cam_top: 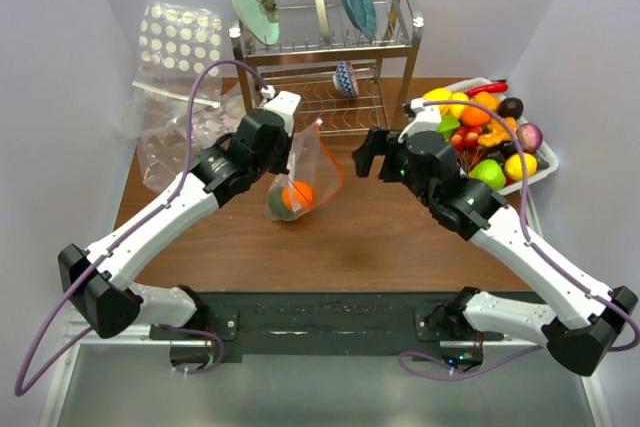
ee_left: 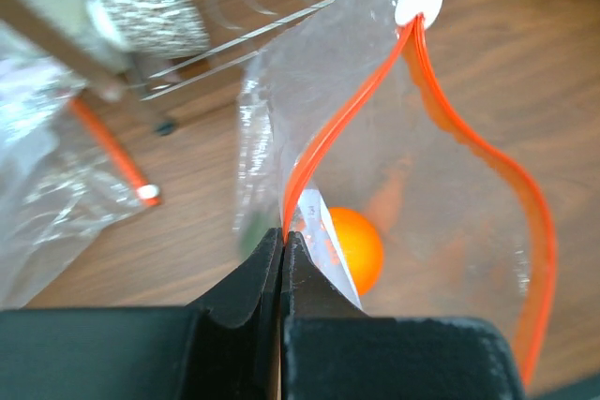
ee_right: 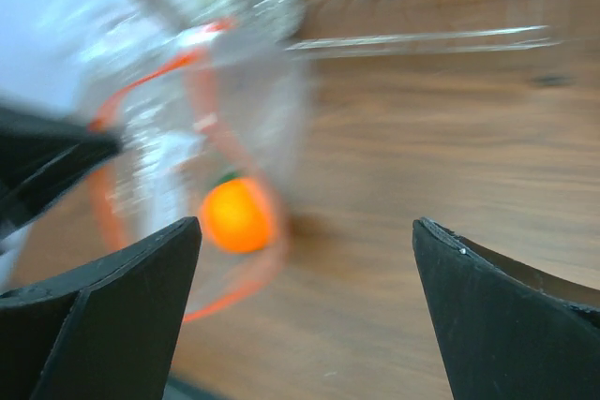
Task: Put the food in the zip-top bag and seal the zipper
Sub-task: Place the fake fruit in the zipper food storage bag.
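Note:
My right gripper will next swing over to its right in the top view and down onto the tray's knobbly orange toy (cam_top: pixel 496 131), since the bag is open now.
The clear zip-top bag (cam_top: pixel 310 172) hangs upright over the table with its mouth open. Its orange-red zipper (ee_left: pixel 347 110) has a white slider (ee_left: pixel 418 4) at the far end. An orange toy fruit (cam_top: pixel 298 195) and a dark green one (cam_top: pixel 278 207) lie inside at the bottom; the orange one also shows in the left wrist view (ee_left: pixel 357 247) and the right wrist view (ee_right: pixel 236 214). My left gripper (cam_top: pixel 290 142) is shut on the bag's zipper edge (ee_left: pixel 283 231). My right gripper (cam_top: pixel 368 159) is open and empty, just right of the bag.
A white tray (cam_top: pixel 540 162) of several toy fruits and vegetables sits at the right. A metal dish rack (cam_top: pixel 325 57) with plates stands at the back. A larger dotted clear bag (cam_top: pixel 175 47) and other clear plastic (ee_left: pixel 56 185) lie at the left.

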`<state>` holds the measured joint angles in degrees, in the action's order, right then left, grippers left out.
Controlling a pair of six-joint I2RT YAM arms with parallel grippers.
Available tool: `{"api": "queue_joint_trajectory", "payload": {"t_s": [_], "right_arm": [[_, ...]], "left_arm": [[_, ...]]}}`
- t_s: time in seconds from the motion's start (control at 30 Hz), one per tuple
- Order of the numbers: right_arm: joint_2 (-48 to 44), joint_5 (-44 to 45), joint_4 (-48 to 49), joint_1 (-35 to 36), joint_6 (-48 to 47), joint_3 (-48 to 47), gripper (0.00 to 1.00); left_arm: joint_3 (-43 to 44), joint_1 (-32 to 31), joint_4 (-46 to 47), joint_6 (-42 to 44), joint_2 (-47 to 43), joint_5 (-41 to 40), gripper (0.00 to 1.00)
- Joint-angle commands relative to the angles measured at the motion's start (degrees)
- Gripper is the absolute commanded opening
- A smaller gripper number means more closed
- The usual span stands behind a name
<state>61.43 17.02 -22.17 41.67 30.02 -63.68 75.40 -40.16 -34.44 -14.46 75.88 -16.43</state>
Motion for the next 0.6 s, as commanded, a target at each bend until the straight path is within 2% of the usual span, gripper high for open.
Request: {"api": "queue_joint_trajectory", "payload": {"t_s": [0.0,0.07,0.23,0.37,0.57], "right_arm": [[2.46,22.25,-14.12,-1.85,-3.21,-6.70,0.99],[4.30,23.77,-16.48,-6.67,-3.65,-8.56,0.99],[6.51,16.22,-16.85,-21.95,-5.14,-12.34,0.99],[8.70,14.98,-15.10,-28.74,-5.50,-13.14,0.99],[11.69,6.99,-9.48,-40.25,-4.19,-9.45,0.98]], "left_arm": [[1.95,0.70,-0.20,0.92,-1.61,-10.64,0.00],[1.34,0.79,1.12,1.27,-1.52,-7.94,0.00],[-3.40,0.70,6.74,1.54,-1.26,-0.11,0.00],[-4.73,0.70,9.82,1.45,-0.64,2.97,0.00],[-1.22,0.70,8.51,0.75,0.41,5.08,0.00]]}}
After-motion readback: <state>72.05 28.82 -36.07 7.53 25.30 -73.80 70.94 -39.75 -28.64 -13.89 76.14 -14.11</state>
